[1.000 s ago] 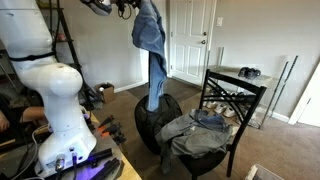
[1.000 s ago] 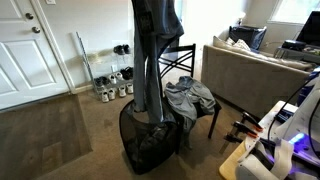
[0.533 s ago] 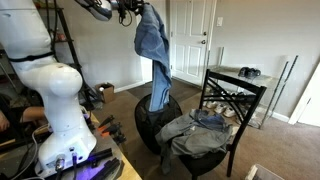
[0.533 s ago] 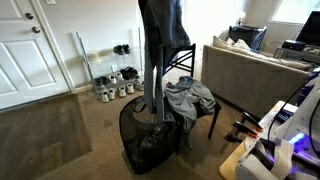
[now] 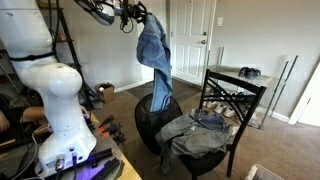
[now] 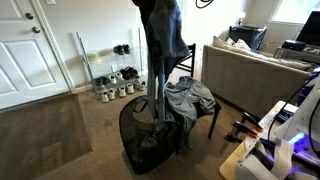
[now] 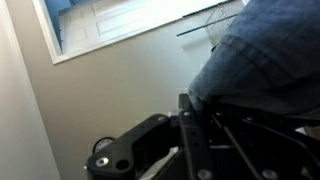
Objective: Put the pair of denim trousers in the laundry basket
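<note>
The denim trousers (image 5: 154, 50) drop from my gripper next as it lowers and tips down toward the opening of the laundry basket, since their legs already hang into it.
The denim trousers (image 5: 154, 50) hang long from my gripper (image 5: 139, 14), which is shut on their top, high above the floor. Their legs reach down into the black mesh laundry basket (image 5: 147, 125). In the other exterior view the trousers (image 6: 165, 40) hang over the same basket (image 6: 140, 143), and the gripper is at the top edge of the picture. In the wrist view the blue denim (image 7: 265, 55) fills the upper right, pressed against a black finger (image 7: 190, 120).
A black chair (image 5: 232, 105) with a heap of grey clothes (image 5: 195, 128) stands beside the basket. A white door (image 6: 30, 50), a shoe rack (image 6: 110, 78) and a sofa (image 6: 250, 65) are around. My white base (image 5: 60, 152) is near.
The gripper has lowered the trousers a little and shifted them sideways over the basket. More of the legs has sunk into the basket.
</note>
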You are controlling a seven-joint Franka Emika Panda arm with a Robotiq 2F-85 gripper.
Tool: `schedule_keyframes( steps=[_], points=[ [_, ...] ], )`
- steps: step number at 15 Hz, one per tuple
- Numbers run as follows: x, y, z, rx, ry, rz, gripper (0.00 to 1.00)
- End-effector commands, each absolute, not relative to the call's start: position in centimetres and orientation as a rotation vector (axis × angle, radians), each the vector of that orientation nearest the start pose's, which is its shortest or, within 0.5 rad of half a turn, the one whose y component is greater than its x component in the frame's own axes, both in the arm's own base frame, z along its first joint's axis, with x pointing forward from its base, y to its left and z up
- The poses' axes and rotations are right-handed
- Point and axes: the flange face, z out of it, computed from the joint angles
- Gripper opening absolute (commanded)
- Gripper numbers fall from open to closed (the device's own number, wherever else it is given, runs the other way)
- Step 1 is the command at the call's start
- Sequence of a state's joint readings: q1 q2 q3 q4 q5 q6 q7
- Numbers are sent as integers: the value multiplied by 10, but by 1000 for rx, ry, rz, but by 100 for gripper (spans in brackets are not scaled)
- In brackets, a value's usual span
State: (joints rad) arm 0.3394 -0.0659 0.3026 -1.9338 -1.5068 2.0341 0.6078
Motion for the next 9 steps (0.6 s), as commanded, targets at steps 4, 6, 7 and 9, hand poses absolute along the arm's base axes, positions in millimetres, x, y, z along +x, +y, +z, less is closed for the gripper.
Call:
schedule_keyframes(
  steps=[4,6,7,9],
  points=[
    [499,334,551,1832,854,1059,3],
    [500,343,539,1856,906,1072,3],
    [499,347,535,1868,928,1075,3],
    [498,350,528,1885,944,1085,3]
  ],
)
